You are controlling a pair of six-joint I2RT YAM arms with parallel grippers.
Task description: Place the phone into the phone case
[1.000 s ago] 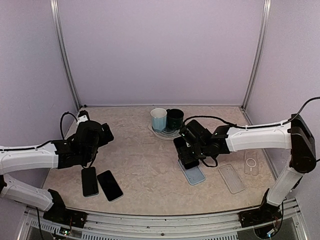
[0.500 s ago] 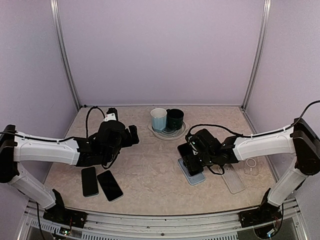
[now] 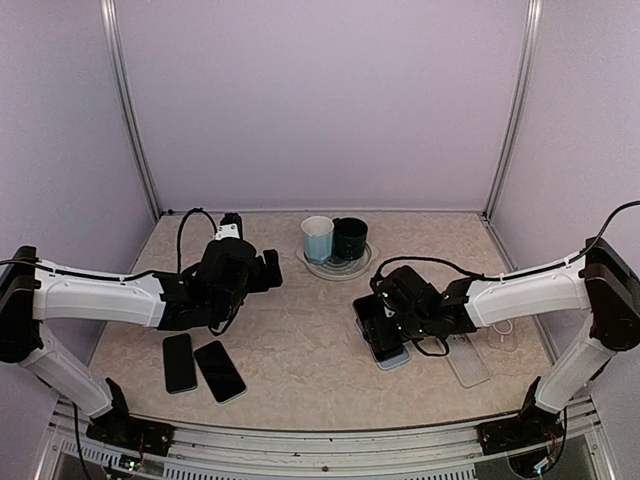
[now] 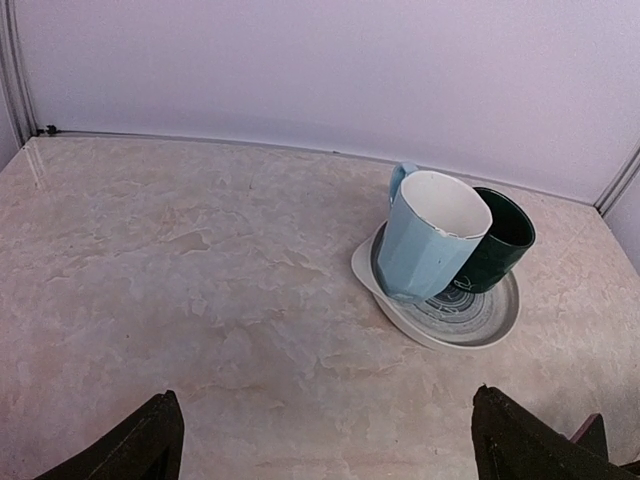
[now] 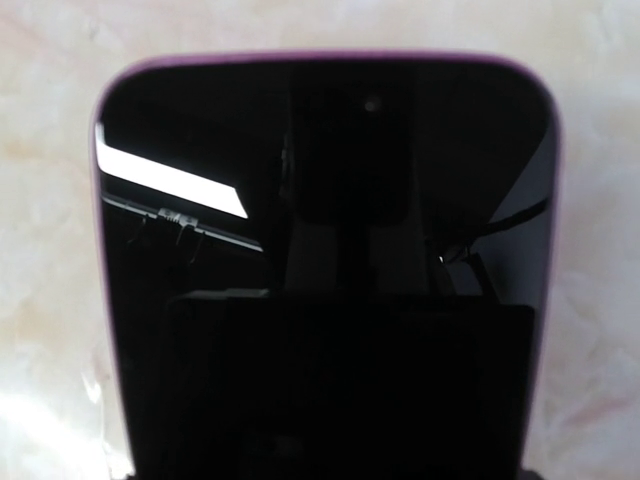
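The right gripper moves back and toward the clear cases next, to lower the black phone into the blue case, whose near end sticks out from under the black phone.
My right gripper is shut on a black phone with a purple edge and holds it low over the light blue phone case, whose near end shows under it. In the right wrist view the phone's dark screen fills the frame and hides the fingers. I cannot tell whether the phone touches the case. My left gripper is open and empty above the table's middle left; its fingertips frame bare table in the left wrist view.
Two more black phones lie at the front left. Two clear cases lie right of the blue one. A light blue mug and a dark green mug stand on a plate at the back centre.
My right gripper has brought the phone down and toward the near side over the blue case. My left arm has swung from the left toward the table's middle.
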